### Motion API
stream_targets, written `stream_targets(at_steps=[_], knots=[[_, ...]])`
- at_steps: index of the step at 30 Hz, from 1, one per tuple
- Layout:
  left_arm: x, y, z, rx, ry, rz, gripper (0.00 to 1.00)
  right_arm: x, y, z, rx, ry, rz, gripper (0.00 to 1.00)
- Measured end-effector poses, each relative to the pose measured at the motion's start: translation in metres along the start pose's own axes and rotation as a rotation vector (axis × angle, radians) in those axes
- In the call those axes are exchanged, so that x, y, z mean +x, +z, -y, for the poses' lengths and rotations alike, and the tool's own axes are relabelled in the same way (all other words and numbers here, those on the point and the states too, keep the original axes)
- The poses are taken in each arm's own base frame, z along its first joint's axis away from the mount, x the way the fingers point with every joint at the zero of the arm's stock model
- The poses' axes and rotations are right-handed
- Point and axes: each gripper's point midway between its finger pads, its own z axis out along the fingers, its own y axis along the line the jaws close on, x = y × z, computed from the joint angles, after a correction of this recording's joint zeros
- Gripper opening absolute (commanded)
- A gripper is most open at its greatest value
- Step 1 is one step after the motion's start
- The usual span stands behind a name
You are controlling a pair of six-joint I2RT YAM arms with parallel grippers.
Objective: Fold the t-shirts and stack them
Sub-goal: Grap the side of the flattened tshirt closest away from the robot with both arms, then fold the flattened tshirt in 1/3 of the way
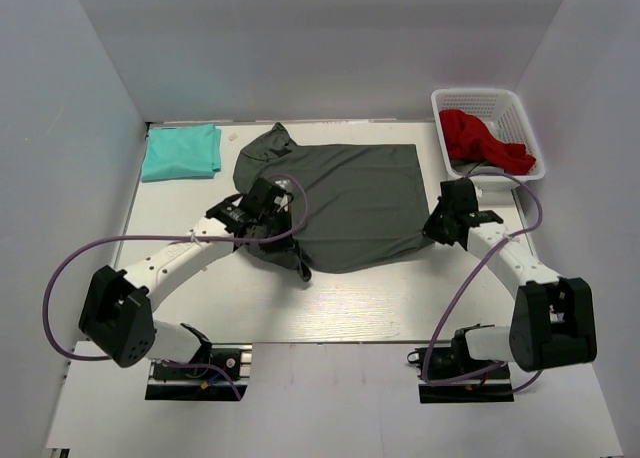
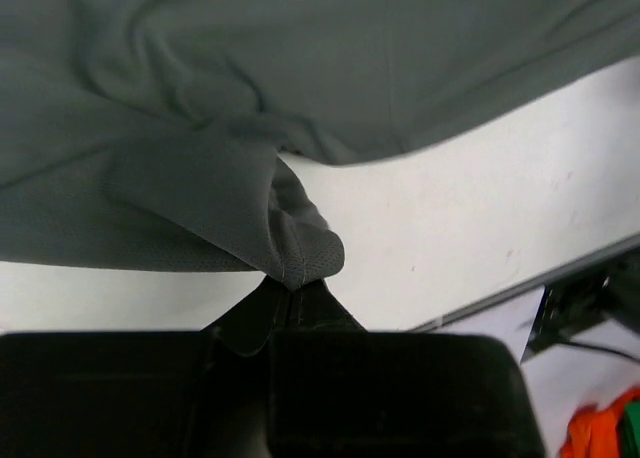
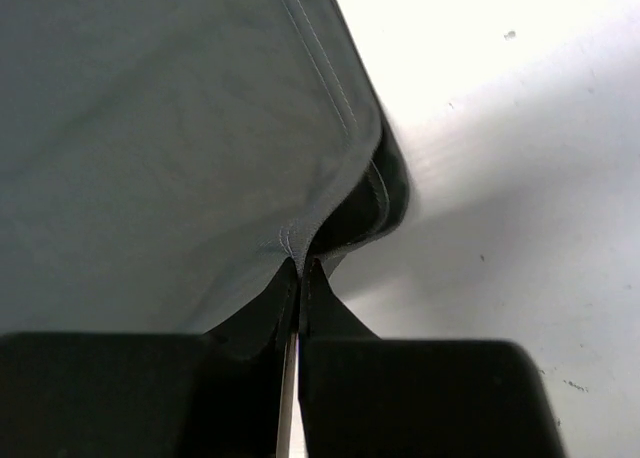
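Note:
The left gripper will next carry the stitched fold outward over the cloth toward the bunched side and open, since both grippers are holding the near part of the grey t-shirt.
A dark charcoal-grey t-shirt lies spread over the middle of the table, partly bunched at its left side. My left gripper is shut on a stitched fold of the grey t-shirt at its near-left part. At the shirt's right edge my right gripper is shut on the hemmed edge of the grey t-shirt, which rises slightly off the table there. A teal t-shirt, folded to a rectangle, lies at the back left, away from both grippers.
A white lattice basket with a red garment in it stands at the back right. White walls close in the table on three sides. The arms' purple cables loop over the near table.

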Motion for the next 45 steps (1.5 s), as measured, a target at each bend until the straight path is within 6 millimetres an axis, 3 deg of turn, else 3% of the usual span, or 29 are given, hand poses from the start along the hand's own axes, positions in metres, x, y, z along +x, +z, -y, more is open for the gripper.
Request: stream_targets(at_steps=[5, 15, 19, 25, 30, 34, 35, 37, 38, 40, 42, 45], knots=[[-0.034, 0.003, -0.013, -0.068, -0.035, 0.051, 0.00, -0.019, 0.009, -0.014, 0.012, -0.013, -0.013, 0.00], [-0.080, 0.013, -0.068, -0.173, -0.185, 0.096, 0.00, -0.051, 0.030, -0.034, 0.031, -0.028, -0.021, 0.00], [-0.100, 0.019, -0.069, -0.143, -0.179, 0.126, 0.00, -0.059, 0.039, -0.039, 0.037, -0.035, -0.026, 0.00], [-0.146, 0.031, -0.071, -0.129, -0.135, 0.183, 0.00, -0.070, 0.046, -0.044, 0.044, -0.036, -0.024, 0.00], [-0.168, 0.035, -0.089, -0.149, -0.125, 0.204, 0.00, -0.084, 0.053, -0.048, 0.052, -0.029, -0.007, 0.00], [-0.185, 0.052, -0.107, -0.155, -0.098, 0.204, 0.02, -0.091, 0.064, -0.049, 0.060, -0.037, -0.007, 0.00], [-0.191, 0.059, -0.112, -0.154, -0.089, 0.203, 0.23, -0.093, 0.068, -0.050, 0.060, -0.044, -0.007, 0.01], [-0.205, 0.076, -0.121, -0.152, -0.051, 0.202, 0.56, -0.097, 0.076, -0.052, 0.063, -0.055, -0.010, 0.12], [-0.212, 0.085, -0.126, -0.155, -0.048, 0.199, 0.78, -0.101, 0.081, -0.055, 0.062, -0.061, -0.008, 0.18], [-0.230, 0.100, -0.136, -0.165, -0.040, 0.206, 1.00, -0.110, 0.092, -0.061, 0.055, -0.074, 0.004, 0.36], [-0.246, 0.108, -0.144, -0.171, -0.042, 0.223, 1.00, -0.119, 0.099, -0.067, 0.047, -0.087, 0.016, 0.46], [-0.258, 0.102, -0.152, -0.178, -0.049, 0.241, 1.00, -0.125, 0.100, -0.070, 0.042, -0.101, 0.029, 0.61]])
